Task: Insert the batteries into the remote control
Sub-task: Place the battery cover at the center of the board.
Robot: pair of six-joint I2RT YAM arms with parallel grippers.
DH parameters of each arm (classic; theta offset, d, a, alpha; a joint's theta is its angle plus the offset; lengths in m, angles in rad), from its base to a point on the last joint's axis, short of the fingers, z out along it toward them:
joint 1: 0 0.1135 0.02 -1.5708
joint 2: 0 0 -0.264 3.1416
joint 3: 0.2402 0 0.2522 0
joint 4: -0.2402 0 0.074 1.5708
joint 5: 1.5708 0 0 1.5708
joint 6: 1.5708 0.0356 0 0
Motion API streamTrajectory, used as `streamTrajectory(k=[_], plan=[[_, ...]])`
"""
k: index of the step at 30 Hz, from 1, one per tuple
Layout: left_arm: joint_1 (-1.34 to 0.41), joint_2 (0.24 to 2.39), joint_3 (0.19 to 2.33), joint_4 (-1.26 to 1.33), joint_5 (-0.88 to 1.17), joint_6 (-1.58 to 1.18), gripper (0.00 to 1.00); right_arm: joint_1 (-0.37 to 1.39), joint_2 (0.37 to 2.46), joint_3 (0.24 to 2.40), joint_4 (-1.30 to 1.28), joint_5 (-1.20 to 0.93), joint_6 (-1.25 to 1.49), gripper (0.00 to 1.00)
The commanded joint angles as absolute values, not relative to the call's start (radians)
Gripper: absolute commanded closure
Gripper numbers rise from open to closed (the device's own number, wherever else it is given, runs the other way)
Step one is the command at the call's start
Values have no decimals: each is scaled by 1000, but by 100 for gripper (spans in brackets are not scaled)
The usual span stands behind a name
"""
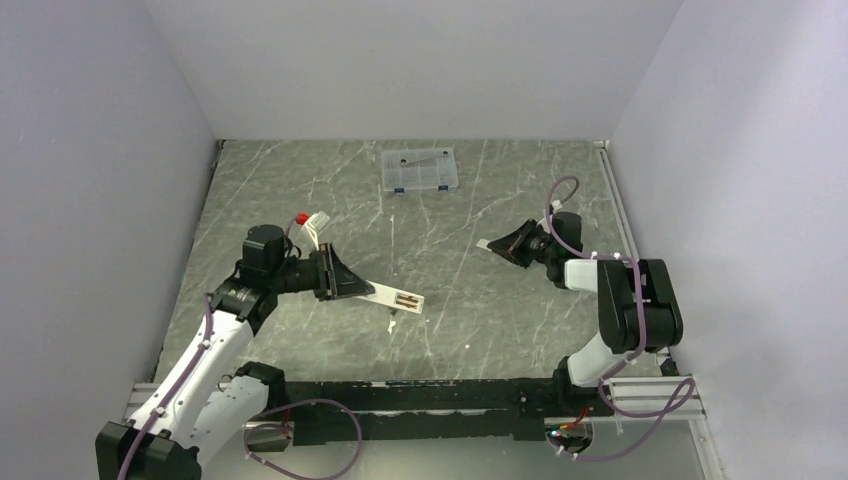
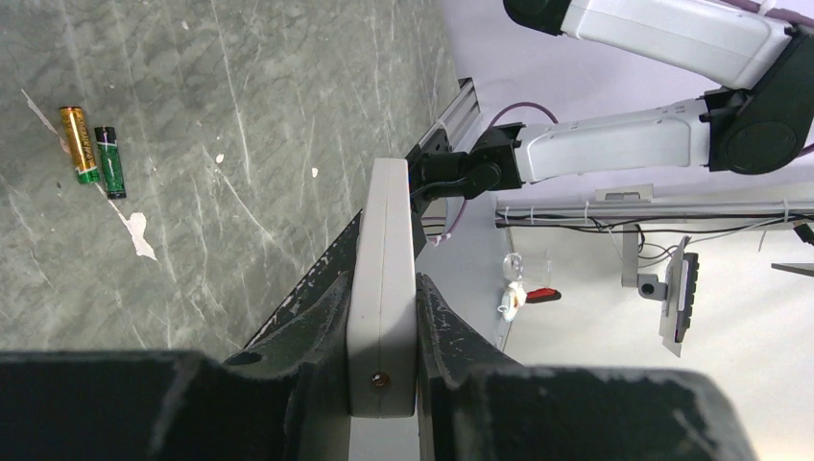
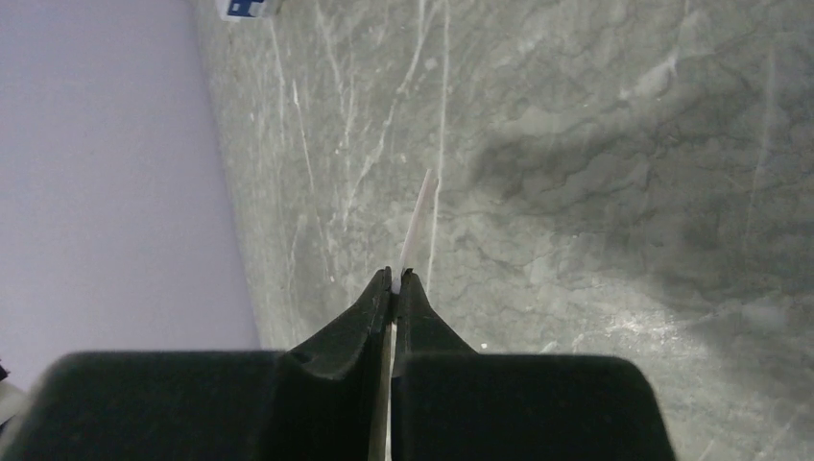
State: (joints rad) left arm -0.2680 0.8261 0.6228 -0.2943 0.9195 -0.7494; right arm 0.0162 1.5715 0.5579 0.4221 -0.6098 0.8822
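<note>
My left gripper holds the remote [image 2: 382, 288] and will next move down and back, then release it onto bare tabletop by the white scratch [image 2: 169, 302], clear of the batteries.
My left gripper [image 1: 335, 275] is shut on the white remote control [image 1: 385, 295] and holds it high over the table, back side up. Its battery compartment [image 1: 405, 302] shows as a dark striped recess near the far end. In the left wrist view the remote [image 2: 382, 288] sits edge-on between the fingers [image 2: 307, 327]. Two batteries [image 2: 96, 149], one copper-orange and one dark green, lie side by side on the table beside a white scratch. My right gripper [image 1: 512, 244] is shut on the thin white cover piece [image 3: 418, 206], held above the table at the right.
A clear compartment box [image 1: 420, 170] with blue latches stands at the back middle; its corner shows in the right wrist view [image 3: 248, 8]. White walls close in the table on three sides. The right arm's base and cables [image 2: 614, 144] lie beyond the remote.
</note>
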Motion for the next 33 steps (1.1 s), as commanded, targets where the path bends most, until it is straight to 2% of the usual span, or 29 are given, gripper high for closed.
streamTrajectory(k=[1, 4, 7, 14, 19, 26, 33], plan=[[-265, 809, 633, -250, 954, -750, 100, 10, 1617, 583, 524, -622, 895, 100], [-265, 804, 637, -260, 952, -741, 100, 7, 1637, 581, 524, -612, 887, 100], [-265, 807, 638, -259, 953, -738, 100, 4, 1657, 582, 517, -605, 876, 95], [-265, 821, 649, -272, 957, -720, 100, 4, 1680, 587, 478, -602, 835, 74], [-265, 812, 652, -298, 941, -711, 100, -25, 1646, 584, 430, -598, 793, 63], [-265, 801, 626, -293, 932, -733, 100, -26, 1570, 612, 263, -555, 680, 54], [-265, 799, 594, -292, 920, -761, 100, -26, 1433, 606, 127, -477, 606, 50]])
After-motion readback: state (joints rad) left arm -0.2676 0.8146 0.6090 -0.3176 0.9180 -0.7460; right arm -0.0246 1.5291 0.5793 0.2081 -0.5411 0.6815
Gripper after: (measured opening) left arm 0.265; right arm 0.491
